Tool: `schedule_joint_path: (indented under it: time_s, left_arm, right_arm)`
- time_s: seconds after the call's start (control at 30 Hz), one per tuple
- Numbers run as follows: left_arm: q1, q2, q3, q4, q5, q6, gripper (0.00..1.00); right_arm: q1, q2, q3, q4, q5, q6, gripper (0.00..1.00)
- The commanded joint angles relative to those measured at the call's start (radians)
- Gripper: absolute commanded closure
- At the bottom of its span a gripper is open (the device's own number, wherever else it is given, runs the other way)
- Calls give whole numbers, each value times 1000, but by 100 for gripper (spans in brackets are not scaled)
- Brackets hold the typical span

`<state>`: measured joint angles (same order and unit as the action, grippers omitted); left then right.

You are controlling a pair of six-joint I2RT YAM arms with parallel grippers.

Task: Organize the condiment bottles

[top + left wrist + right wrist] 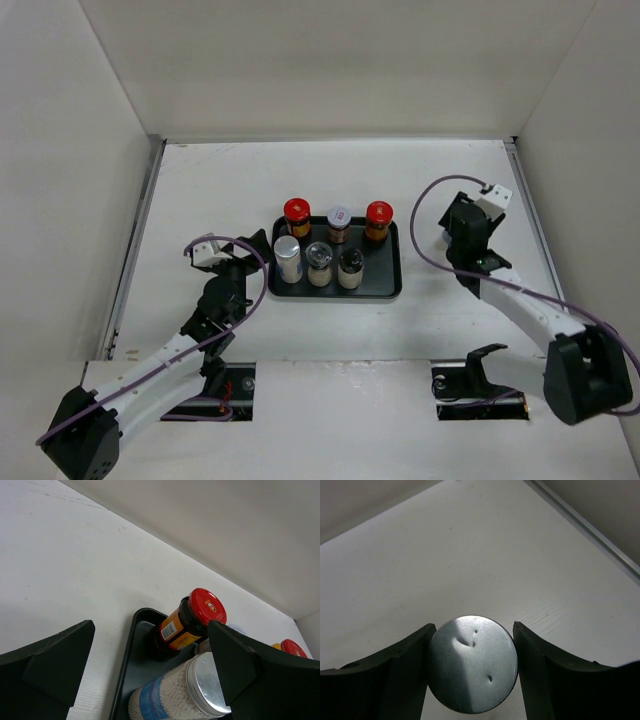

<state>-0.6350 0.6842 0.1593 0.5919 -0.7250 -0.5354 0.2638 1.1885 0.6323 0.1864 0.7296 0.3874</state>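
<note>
My right gripper moves back toward the tray next, then goes down into the empty near corner beside the black-capped bottle.
A black tray [390, 290] at the table's middle holds several condiment bottles. Two red-capped amber ones [297, 212] [379, 214] stand at the back with a pale-lidded brown one [339, 222] between them. In front stand a white, blue-labelled bottle [287, 258], a clear silver-lidded one [319, 262] and a black-capped one [350, 266]. My left gripper [256, 246] is open beside the tray's left edge. It frames the near red-capped bottle [192, 620] and the blue-labelled one [170, 695]. My right gripper [474, 628] is right of the tray, its fingers pressed against a round silver lid [471, 665]; the bottle's body is hidden.
White walls enclose the table on the left, back and right, with a metal strip [527, 200] along the right edge. Bare table [220, 190] lies behind and to both sides of the tray. A cable loops over each arm.
</note>
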Motion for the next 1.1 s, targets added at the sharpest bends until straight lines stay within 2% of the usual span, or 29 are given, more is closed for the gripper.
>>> schedule_joint_path:
  time_s: [0.0,0.13,0.2,0.3,0.4,0.53,0.87,0.9,0.93,1.03,1.07]
  left_arm:
    - [11,-2,-7,36,6,-12,0]
    - [7,14,-3,39,4,-14,0]
    - [16,41,2,45,4,-15,0]
    - [13,63,14,37,6,-17,0]
    - [22,77,26,31,-5,-15,0]
    - [31,78,72,-64,-19,-17,0]
    - [82,107,183,-274,-19,-77,0]
    - [87,109,198,-306,-22,-86,0]
    - [91,110,207,-325,-24,-92,0]
    - [123,141,258,-400,-19,-110,0]
    - [133,146,278,-435,-14,-123,0]
  right_arm:
    - [138,-173,-20,21,86,-10,42]
    - [313,-314,-52,-99,126,5,42]
    - [399,-328,-43,-149,126,51,42]
    - [513,-273,-16,-151,113,87,41]
    - [593,-192,-6,-81,93,85,41]
    - [628,-107,-11,8,64,50,41]
    - [659,-7,-40,91,39,30,38]
    - [659,-3,-40,90,33,28,34]
    - [660,-3,-40,90,30,19,27]
    - [676,-27,-40,85,39,8,1]
    - [674,-44,-40,84,31,8,0]
